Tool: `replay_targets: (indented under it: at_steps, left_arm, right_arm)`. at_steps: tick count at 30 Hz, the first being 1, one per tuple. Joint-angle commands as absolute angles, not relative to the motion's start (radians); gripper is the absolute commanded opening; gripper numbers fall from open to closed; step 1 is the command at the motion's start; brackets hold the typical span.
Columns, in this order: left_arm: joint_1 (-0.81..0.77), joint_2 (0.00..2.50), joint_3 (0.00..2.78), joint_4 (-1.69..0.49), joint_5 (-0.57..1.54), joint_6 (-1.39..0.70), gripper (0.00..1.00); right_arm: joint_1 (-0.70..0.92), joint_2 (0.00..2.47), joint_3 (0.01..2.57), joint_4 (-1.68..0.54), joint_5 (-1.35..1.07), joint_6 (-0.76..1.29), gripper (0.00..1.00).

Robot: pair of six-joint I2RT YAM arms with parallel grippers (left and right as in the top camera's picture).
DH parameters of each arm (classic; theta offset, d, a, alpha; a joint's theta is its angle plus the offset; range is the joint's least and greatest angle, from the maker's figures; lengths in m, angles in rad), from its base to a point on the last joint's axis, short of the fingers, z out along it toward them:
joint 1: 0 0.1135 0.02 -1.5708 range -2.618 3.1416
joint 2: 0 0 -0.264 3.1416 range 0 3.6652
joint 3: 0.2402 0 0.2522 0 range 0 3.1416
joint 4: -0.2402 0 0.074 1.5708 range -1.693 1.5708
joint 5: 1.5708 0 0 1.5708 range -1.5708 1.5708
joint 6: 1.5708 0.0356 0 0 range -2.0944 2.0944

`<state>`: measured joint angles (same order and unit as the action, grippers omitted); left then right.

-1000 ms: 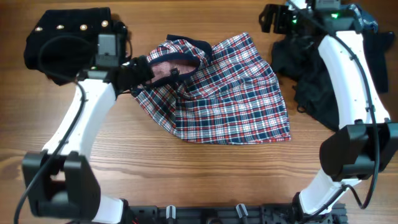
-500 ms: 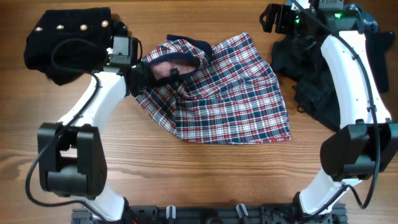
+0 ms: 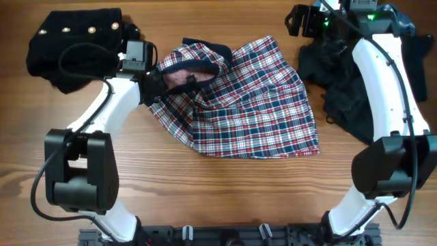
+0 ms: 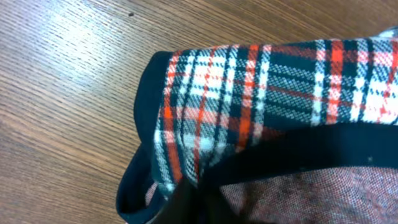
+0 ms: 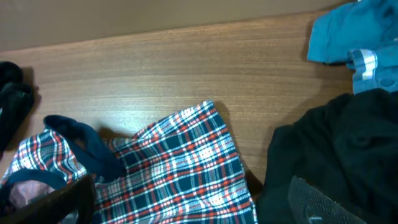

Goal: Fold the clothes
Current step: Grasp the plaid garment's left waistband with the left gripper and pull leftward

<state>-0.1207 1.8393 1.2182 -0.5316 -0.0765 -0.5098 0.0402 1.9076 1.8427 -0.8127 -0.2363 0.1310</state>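
Bare tabletop lies to the left of my left gripper in the overhead view. I will pull the waistband [image 4: 140, 118] that way and back to spread its bunched folds, then release it.
The red, navy and white plaid garment [image 3: 239, 102] lies crumpled mid-table, its navy waistband [image 4: 140, 118] looping at the left end. My left gripper [image 3: 154, 82] is shut on that left edge of the waistband; in the left wrist view its dark fingers [image 4: 186, 208] pinch the fabric at the bottom of the frame. My right gripper [image 3: 295, 20] hovers open at the far right, above the table. Its fingers [image 5: 323, 202] are clear of the plaid garment's [image 5: 180, 168] corner and a black garment [image 5: 336, 149], without touching either.
A black pale-studded garment [image 3: 68, 41] lies at the far left, behind the left arm. A black heap [image 3: 341, 82] fills the far right under the right arm, with a blue garment [image 5: 348, 31] behind it. Bare wooden table [image 3: 205, 191] runs along the front.
My left gripper has slid right onto the plaid garment's waistband and shut on it. The right arm has stayed still.
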Motion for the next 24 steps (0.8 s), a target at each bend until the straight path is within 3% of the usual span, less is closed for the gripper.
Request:
replay_targets:
  at_steps: [1,9,24]
  left_arm:
    - [-0.121,1.851,1.221,-0.556,-0.099,-0.511,0.04]
    - [-0.089,1.802,1.242,-0.768,-0.095,-0.511,0.04]
    - [0.167,1.416,1.251,-1.001,-0.062,-0.502,0.04]
  right_arm:
    - [0.043,1.874,1.868,-0.821,-0.256,0.131,1.00]
    - [0.043,1.874,1.868,-0.820,-0.257,0.131,1.00]
    - [0.044,1.874,1.866,-0.824,-0.261,0.133,1.00]
